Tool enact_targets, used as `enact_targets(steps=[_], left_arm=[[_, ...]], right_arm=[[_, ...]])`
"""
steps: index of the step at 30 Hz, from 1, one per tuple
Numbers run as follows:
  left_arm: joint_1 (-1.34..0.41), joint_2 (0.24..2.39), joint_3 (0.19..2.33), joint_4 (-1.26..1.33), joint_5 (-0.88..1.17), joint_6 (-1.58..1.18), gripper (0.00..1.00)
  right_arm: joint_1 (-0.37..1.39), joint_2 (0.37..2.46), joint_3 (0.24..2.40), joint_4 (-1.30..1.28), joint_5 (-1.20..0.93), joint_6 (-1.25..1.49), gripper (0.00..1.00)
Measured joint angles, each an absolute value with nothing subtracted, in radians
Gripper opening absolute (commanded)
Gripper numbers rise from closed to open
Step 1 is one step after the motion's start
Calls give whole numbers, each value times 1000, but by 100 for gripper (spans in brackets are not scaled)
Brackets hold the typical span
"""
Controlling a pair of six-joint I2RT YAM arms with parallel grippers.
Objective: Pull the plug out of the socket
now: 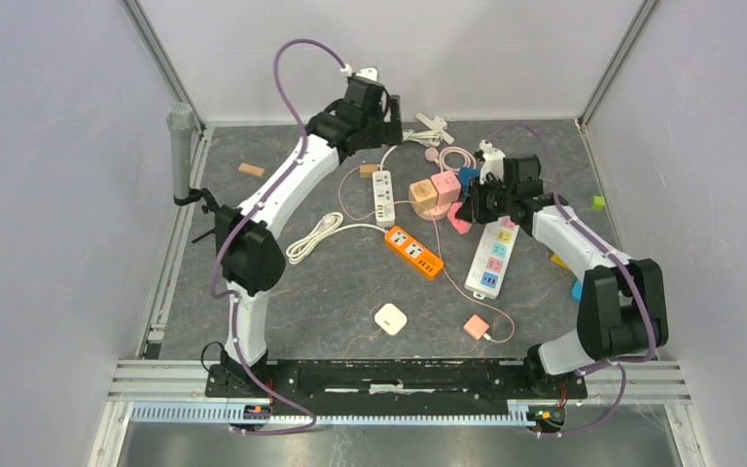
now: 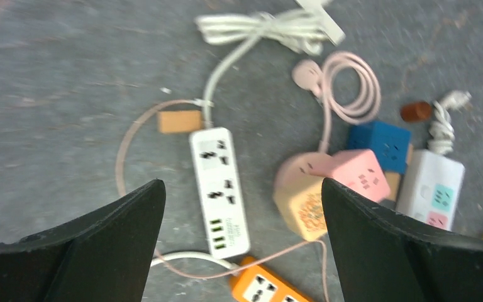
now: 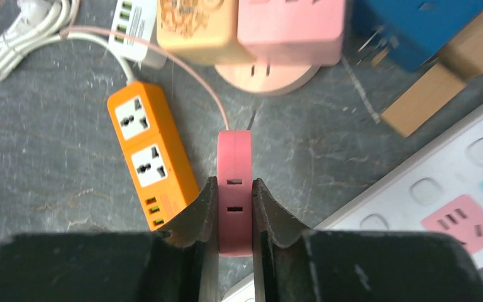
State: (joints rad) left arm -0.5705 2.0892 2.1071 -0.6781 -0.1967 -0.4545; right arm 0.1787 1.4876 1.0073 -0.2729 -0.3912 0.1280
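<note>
I should lower my left gripper and bring it back, fingers around the tan cube socket's sides, as it's still on the round pink base.
My right gripper (image 3: 234, 184) is shut on a flat pink plug (image 3: 234, 151) that has two small slots in its edge. A thin pink cord (image 3: 163, 56) runs beneath it. In the right wrist view the plug sits over bare table, between the orange power strip (image 3: 151, 170) and the long white strip with coloured sockets (image 3: 453, 201), and is in no socket. In the top view this gripper (image 1: 467, 209) is beside the cube sockets. My left gripper (image 2: 242, 182) is open and empty, high above the white power strip (image 2: 219, 189).
Tan (image 1: 423, 194), pink (image 1: 445, 186) and blue (image 1: 468, 177) cube sockets cluster mid-table. A white square adapter (image 1: 390, 318) and a small pink adapter (image 1: 476, 327) lie near the front. A coiled white cable (image 1: 313, 236), a microphone (image 1: 181, 146) and a wooden block (image 1: 251, 170) are on the left.
</note>
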Motion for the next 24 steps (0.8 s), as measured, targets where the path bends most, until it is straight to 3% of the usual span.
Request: enact_targets(steps=[4,9,15,24], left_arm=[[-542,2023,2081,-675,-330,-413,100],[-506,2017,2080,-699,-424,-343,100],[-475,2017,2079,-717,-295,-319,100],[-483,2017,2032,-697,-30,-316,100]], right_arm=[[183,1498,955,-272,-434,127,32],[188,1546,933,-273,-445,127,45],[188,1572,930,-276,-408,130,53],[188,1583,1007,-292,-288,146,83]])
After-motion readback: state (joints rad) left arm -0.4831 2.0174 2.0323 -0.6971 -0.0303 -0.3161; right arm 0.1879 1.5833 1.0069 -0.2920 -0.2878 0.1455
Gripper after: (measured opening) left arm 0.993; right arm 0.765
